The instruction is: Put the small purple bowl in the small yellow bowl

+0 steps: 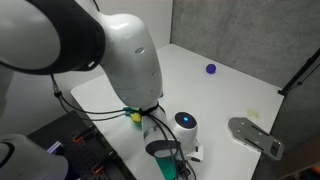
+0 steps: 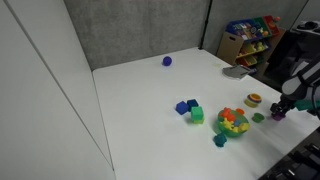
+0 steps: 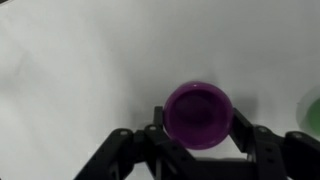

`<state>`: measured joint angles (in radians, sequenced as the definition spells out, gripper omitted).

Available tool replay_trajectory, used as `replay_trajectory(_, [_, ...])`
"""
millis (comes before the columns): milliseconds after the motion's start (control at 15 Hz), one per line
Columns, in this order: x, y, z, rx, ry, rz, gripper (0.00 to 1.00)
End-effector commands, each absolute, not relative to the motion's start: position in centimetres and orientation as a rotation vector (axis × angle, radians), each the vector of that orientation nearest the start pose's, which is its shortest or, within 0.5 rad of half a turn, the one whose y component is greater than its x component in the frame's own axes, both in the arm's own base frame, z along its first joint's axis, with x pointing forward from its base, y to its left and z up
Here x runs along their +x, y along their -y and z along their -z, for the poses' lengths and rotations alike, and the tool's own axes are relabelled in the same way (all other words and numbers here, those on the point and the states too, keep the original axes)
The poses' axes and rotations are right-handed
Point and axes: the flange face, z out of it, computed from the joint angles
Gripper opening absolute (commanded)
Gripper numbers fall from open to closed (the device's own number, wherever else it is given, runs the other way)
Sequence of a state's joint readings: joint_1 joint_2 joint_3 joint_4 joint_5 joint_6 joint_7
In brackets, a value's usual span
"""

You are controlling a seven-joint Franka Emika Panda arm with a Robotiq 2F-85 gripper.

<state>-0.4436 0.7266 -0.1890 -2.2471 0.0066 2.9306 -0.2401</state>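
My gripper carries the purple bowl outward next, centers it over the yellow opening and releases. The small yellow bowl stands apart from it, outward of my gripper.
In the wrist view the small purple bowl (image 3: 197,113) sits open side up between the two black fingers of my gripper (image 3: 197,128), which press on its left and right sides. In an exterior view the gripper (image 2: 282,108) is at the table's right edge with the purple bowl (image 2: 277,114) in it. The small yellow bowl (image 2: 253,100) stands on the white table a little to the left of the gripper, apart from it. In an exterior view the arm hides both bowls and the gripper (image 1: 166,158) is seen low down.
A small green cup (image 2: 258,117) stands between the gripper and a heap of colourful toys (image 2: 232,122); its edge shows in the wrist view (image 3: 313,110). Blue and green blocks (image 2: 190,109) lie mid-table. A blue-purple ball (image 2: 167,61) and a grey flat object (image 1: 255,136) lie farther off.
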Motion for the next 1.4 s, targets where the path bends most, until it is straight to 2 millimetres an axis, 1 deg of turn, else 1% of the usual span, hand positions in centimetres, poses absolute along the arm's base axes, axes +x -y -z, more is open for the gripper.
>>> replay_trajectory(0, [40.8, 30.7, -6.8, -3.168, -0.608, -0.092, 0.39])
replay_trajectory(400, [43.9, 29.7, -13.0, -3.119, -0.633, -0.043, 0.39])
replay_trajectory(533, [45.3, 29.2, -15.0, -3.1, -0.651, -0.026, 0.39])
replay_trajectory(733, [47.5, 28.9, -17.2, -3.097, -0.686, 0.026, 0.39])
replay_trajectory(867, [48.9, 29.0, -17.9, -3.096, -0.713, 0.046, 0.39])
replay_trajectory(1067, [50.7, 29.5, -18.0, -3.101, -0.747, 0.06, 0.39])
replay_trajectory(1333, [52.1, 30.3, -17.2, -3.102, -0.777, 0.033, 0.39])
